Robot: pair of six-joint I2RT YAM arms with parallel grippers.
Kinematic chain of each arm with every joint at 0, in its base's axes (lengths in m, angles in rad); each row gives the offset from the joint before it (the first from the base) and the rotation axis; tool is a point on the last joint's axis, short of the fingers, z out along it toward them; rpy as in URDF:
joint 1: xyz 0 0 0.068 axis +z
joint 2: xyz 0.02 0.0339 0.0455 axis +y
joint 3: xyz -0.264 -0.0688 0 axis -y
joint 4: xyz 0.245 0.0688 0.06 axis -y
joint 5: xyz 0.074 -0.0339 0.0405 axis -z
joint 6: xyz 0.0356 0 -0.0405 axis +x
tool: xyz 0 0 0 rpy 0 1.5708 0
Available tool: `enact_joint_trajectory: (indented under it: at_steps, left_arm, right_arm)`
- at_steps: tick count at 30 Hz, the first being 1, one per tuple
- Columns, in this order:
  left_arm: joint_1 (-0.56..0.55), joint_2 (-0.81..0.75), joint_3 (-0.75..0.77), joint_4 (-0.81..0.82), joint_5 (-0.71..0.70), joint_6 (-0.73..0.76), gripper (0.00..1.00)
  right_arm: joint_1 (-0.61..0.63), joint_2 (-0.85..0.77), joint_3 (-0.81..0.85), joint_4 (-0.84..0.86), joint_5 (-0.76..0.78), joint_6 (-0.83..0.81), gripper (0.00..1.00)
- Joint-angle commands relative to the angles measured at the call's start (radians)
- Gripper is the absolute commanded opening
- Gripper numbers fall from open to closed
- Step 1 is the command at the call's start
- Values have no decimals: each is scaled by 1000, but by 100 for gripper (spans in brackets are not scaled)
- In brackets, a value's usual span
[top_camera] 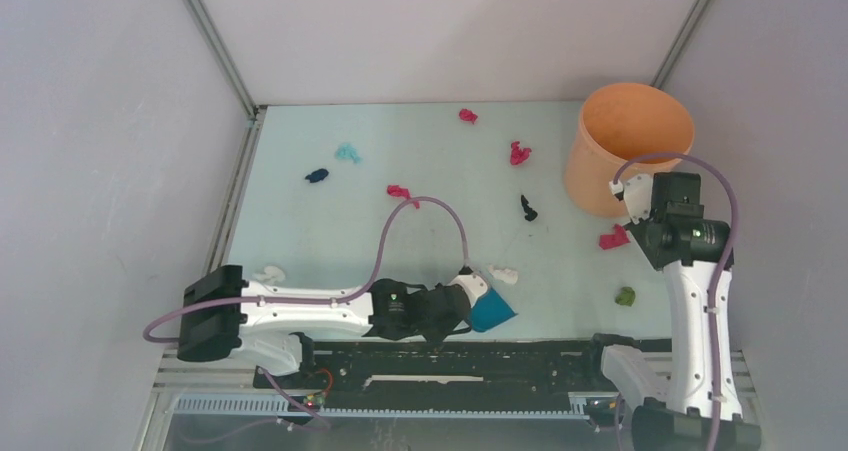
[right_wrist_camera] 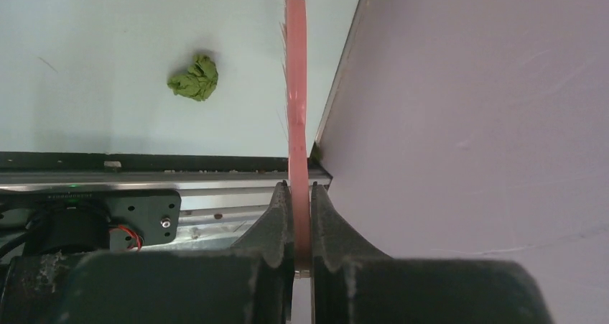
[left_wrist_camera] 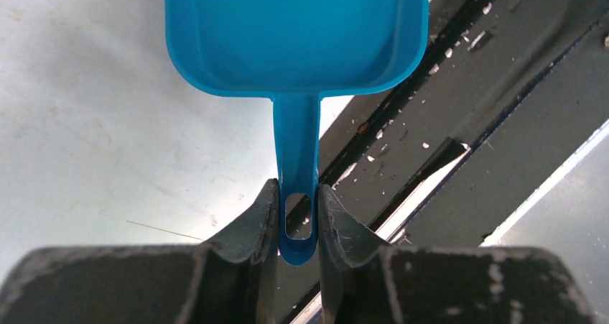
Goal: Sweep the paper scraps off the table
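I will next lower my left gripper a little and move it along the near edge of the table toward the olive scrap (top_camera: 625, 296).
Paper scraps lie scattered on the pale green table (top_camera: 300, 221): magenta ones (top_camera: 468, 115) (top_camera: 519, 153) (top_camera: 400, 192) (top_camera: 612, 237), a teal one (top_camera: 347, 152), dark navy ones (top_camera: 316, 175) (top_camera: 527, 207), white ones (top_camera: 505, 273) (top_camera: 268, 272) and an olive one (top_camera: 625, 296) (right_wrist_camera: 194, 78). My left gripper (top_camera: 468, 293) (left_wrist_camera: 297, 195) is shut on the handle of the blue dustpan (top_camera: 492, 311) (left_wrist_camera: 298, 29), at the table's near edge just below a white scrap. My right gripper (right_wrist_camera: 300, 187) is shut on the pink brush (right_wrist_camera: 296, 87), held edge-on near the right wall; the olive scrap lies left of it.
An orange bucket (top_camera: 628, 141) stands at the back right, just behind the right arm's wrist (top_camera: 688, 233). Grey walls (right_wrist_camera: 488, 123) close the table on the left, back and right. A black rail (top_camera: 460, 356) (left_wrist_camera: 488, 108) runs along the near edge.
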Motion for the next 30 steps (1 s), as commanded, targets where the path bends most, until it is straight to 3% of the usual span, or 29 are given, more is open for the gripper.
enact_joint_trajectory:
  at_steps: [1,9,14,24,30]
  left_arm:
    - [-18,20,50,-10,77,45,0]
    - [-24,81,113,-131,105,65,0]
    - [-24,169,167,-178,126,83,0]
    - [-23,277,257,-161,141,92,0]
    - [-24,325,300,-153,148,87,0]
  right_arm:
    - [-95,38,-55,99,-14,-63,0]
    - [-112,94,-130,114,-178,44,0]
    - [9,127,-123,77,-280,145,0]
    - [268,202,5,-53,-700,297,0]
    - [315,201,52,-63,-730,318,0]
